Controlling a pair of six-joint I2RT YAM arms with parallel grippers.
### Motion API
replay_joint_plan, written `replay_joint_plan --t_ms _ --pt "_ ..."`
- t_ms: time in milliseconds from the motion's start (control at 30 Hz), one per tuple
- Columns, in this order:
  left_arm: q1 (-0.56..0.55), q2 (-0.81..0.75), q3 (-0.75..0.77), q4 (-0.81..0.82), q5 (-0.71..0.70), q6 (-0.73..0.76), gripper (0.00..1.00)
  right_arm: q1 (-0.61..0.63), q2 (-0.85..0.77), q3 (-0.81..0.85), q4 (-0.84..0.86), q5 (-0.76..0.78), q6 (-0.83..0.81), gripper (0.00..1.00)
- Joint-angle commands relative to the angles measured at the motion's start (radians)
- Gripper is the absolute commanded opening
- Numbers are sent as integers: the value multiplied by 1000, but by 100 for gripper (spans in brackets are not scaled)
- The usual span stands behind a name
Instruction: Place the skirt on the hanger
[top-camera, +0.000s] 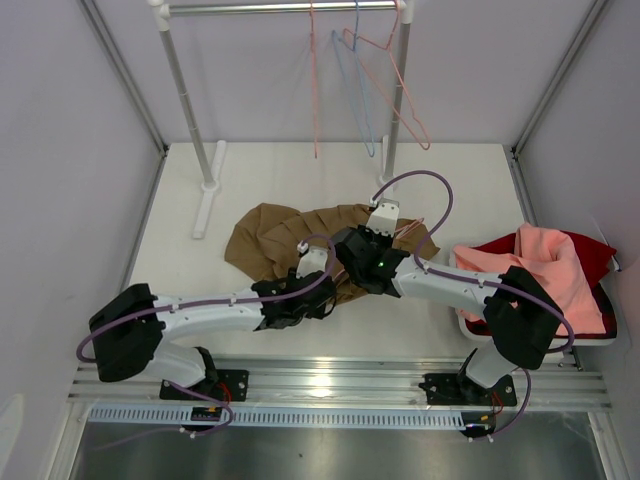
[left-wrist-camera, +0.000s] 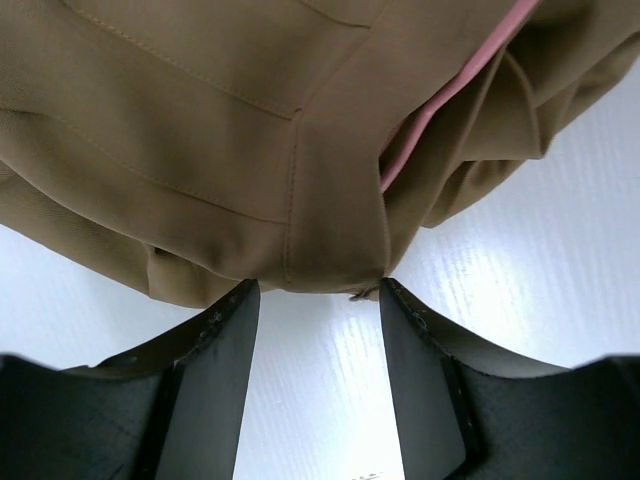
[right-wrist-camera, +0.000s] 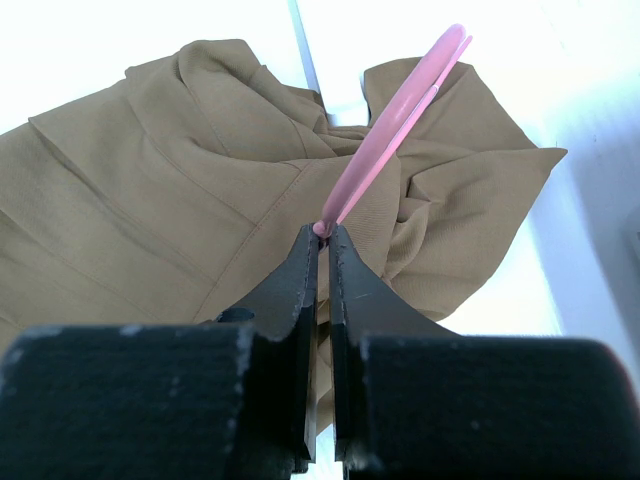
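My left gripper's fingers only just reach the near hem, so they should move further onto the folded edge beside the seam next.
The tan-brown skirt (top-camera: 265, 235) lies crumpled on the white table, filling the upper part of the left wrist view (left-wrist-camera: 200, 150) and spreading under the fingers in the right wrist view (right-wrist-camera: 150, 200). A salmon-pink wire hanger (right-wrist-camera: 390, 130) lies over the skirt, and a stretch of it shows inside a fold (left-wrist-camera: 450, 95). My right gripper (right-wrist-camera: 323, 232) is shut on the hanger's middle, above the skirt (top-camera: 362, 250). My left gripper (left-wrist-camera: 318, 285) is open at the skirt's near hem (top-camera: 330, 292). Its tips just reach the cloth, with only bare table between the jaws.
A clothes rack (top-camera: 190, 100) stands at the back with more pink hangers (top-camera: 395, 90) and a light blue hanger (top-camera: 358, 100) on its rail. At the right a basket holds a salmon-pink cloth (top-camera: 550, 270) over a dark red cloth (top-camera: 592, 250). Frame posts line both sides.
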Motion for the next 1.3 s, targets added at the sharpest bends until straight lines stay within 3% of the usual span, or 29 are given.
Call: replay_joint_plan --t_ms 0,500,567,667,767,900,1033,1133,1267 --pt "-17 -64 2 45 10 -31 57 -1 22 -18 -86 -19 34 0" --pt "-22 83 103 -7 -128 -33 54 -7 -16 -62 -46 -55 49 0" --pt "-21 97 108 -21 -131 -28 47 -5 -19 -70 -41 -59 51 0" --pt "-19 102 114 -40 -139 -25 22 -1 -24 -85 -33 -62 51 0" --pt "-19 80 117 -61 -129 -5 7 16 -39 -97 -44 -47 55 0" --pt "-21 22 145 -76 -29 106 0 51 -78 -99 -96 -3 54 0" --pt "-25 -94 226 -142 214 163 0 120 -124 -65 -228 106 89 0" --pt "-27 -175 309 -226 303 185 0 159 -160 -21 -352 170 124 0" --pt "-28 -248 430 -368 345 200 0 248 -168 77 -637 255 222 0"
